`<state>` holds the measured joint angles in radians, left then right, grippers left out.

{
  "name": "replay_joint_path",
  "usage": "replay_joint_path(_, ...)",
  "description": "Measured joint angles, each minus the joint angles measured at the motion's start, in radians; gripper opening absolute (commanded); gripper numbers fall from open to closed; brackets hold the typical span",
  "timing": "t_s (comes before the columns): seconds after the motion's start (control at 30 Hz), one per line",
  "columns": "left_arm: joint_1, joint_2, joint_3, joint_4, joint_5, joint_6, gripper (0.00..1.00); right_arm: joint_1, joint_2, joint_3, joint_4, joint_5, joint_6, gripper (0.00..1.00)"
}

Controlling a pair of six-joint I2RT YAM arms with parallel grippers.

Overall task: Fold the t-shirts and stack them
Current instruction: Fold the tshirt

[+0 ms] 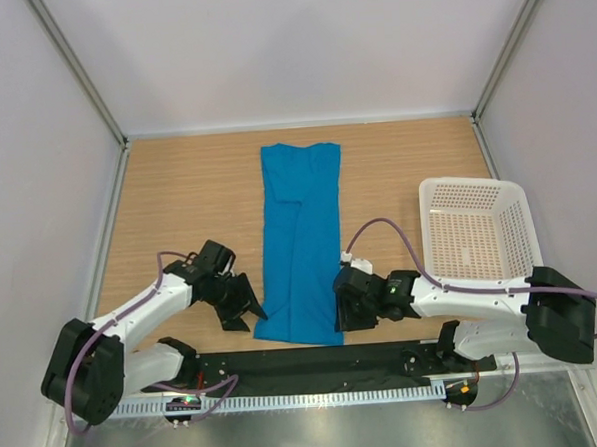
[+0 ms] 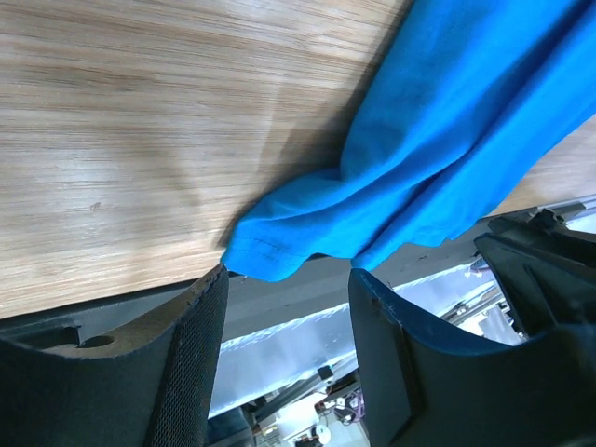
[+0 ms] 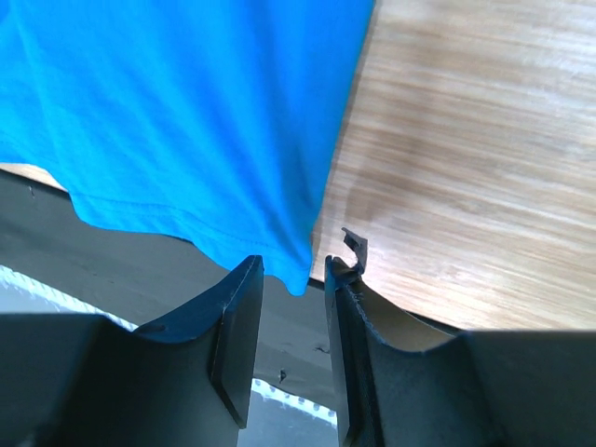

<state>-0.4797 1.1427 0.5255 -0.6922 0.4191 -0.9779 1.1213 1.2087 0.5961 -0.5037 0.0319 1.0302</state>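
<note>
The shirt's near corner (image 1: 260, 333) (image 2: 257, 258) is just beyond the open fingers of my left gripper. Next I will lower this gripper and move it back gently toward the table's front edge to close there.
One bright blue t-shirt (image 1: 299, 238) lies folded into a long narrow strip down the middle of the wooden table, its near hem at the table's front edge. My left gripper (image 1: 251, 308) is open at the strip's near left corner (image 2: 279, 251), which sits just beyond the fingertips. My right gripper (image 1: 340, 316) is open at the near right corner (image 3: 298, 261), with the corner's tip hanging between the fingers. Neither gripper holds cloth.
A white lattice basket (image 1: 476, 226) stands at the right of the table, behind the right arm. A black strip (image 1: 316, 361) runs along the table's front edge below the shirt's hem. Walls enclose the table on three sides.
</note>
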Motion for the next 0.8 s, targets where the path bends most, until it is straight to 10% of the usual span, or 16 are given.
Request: replay_joint_path(0.8, -0.096, 0.148, -0.071, 0.128, 0.086, -0.025, 0.32, -0.018, 0.041, -0.087, 0.160, -0.114, 0.009, 0.35)
